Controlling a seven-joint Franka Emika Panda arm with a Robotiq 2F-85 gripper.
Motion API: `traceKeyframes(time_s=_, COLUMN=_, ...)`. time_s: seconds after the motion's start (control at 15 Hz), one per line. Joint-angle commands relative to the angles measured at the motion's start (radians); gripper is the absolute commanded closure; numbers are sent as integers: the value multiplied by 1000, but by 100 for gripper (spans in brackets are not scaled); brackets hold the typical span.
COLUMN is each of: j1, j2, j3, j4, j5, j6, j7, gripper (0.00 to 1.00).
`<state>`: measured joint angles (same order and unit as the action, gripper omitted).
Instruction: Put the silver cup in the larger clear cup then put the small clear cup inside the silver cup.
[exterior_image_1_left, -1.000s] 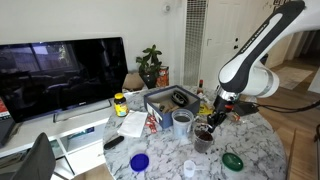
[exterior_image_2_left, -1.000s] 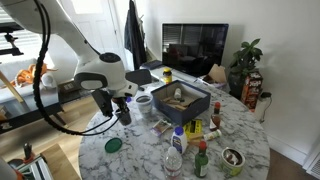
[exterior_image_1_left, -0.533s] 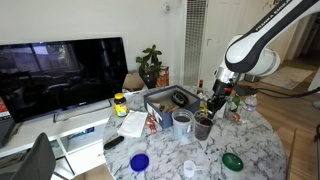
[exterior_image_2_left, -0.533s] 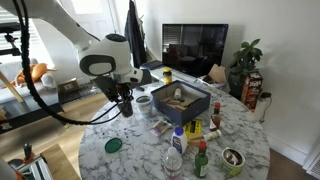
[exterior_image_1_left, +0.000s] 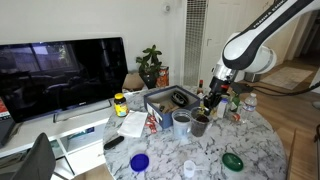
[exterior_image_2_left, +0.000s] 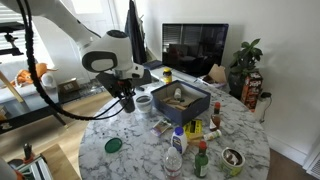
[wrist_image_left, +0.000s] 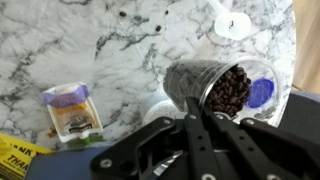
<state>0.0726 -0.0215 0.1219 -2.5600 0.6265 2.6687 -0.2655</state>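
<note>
My gripper rises next and carries the small clear cup, still hanging beside the larger clear cup's rim, over the opening of the larger clear cup. It then lowers and releases it.
My gripper (exterior_image_1_left: 207, 110) (exterior_image_2_left: 127, 97) (wrist_image_left: 200, 103) is shut on the small clear cup (exterior_image_1_left: 201, 126) (wrist_image_left: 228, 84). That cup is clear plastic with dark beans in it, and I hold it tilted above the marble table. The larger clear cup (exterior_image_1_left: 182, 122) (exterior_image_2_left: 143, 101), pale with a whitish rim, stands just beside it. Its rim also shows under my fingers in the wrist view (wrist_image_left: 158, 108). The silver cup seems to sit inside it as a grey inner wall, but I cannot make it out clearly.
An open dark blue box (exterior_image_1_left: 165, 99) (exterior_image_2_left: 182, 101) stands behind the cups. A yellow jar (exterior_image_1_left: 120, 104), a blue lid (exterior_image_1_left: 139, 161), a green lid (exterior_image_1_left: 232, 160) (exterior_image_2_left: 113, 145), a tiny whitish item (exterior_image_1_left: 188, 168) (wrist_image_left: 235, 22), snack packets (wrist_image_left: 68, 108) and several bottles (exterior_image_2_left: 176, 150) lie around the round table.
My gripper has lifted the small clear cup off the table and carried it up and toward the larger clear cup.
</note>
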Motion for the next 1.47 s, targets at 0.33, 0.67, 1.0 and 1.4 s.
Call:
traceKeyframes(time_s=0.33, j1=11, j2=-94, j3=-46, j4=113, j5=-72, j6=-172, j7=-36, gripper=99)
traceKeyframes(time_s=0.67, j1=12, j2=-39, j3=-46, j4=130, j5=-57, j6=-14, j7=22, gripper=99)
traceKeyframes(time_s=1.0, j1=10, j2=50, j3=-38, j4=126, j5=-55, j6=151, j7=100, gripper=99)
traceKeyframes(time_s=1.4, j1=10, j2=128, j3=-25, j4=130, j5=-18, j6=182, j7=139, gripper=99)
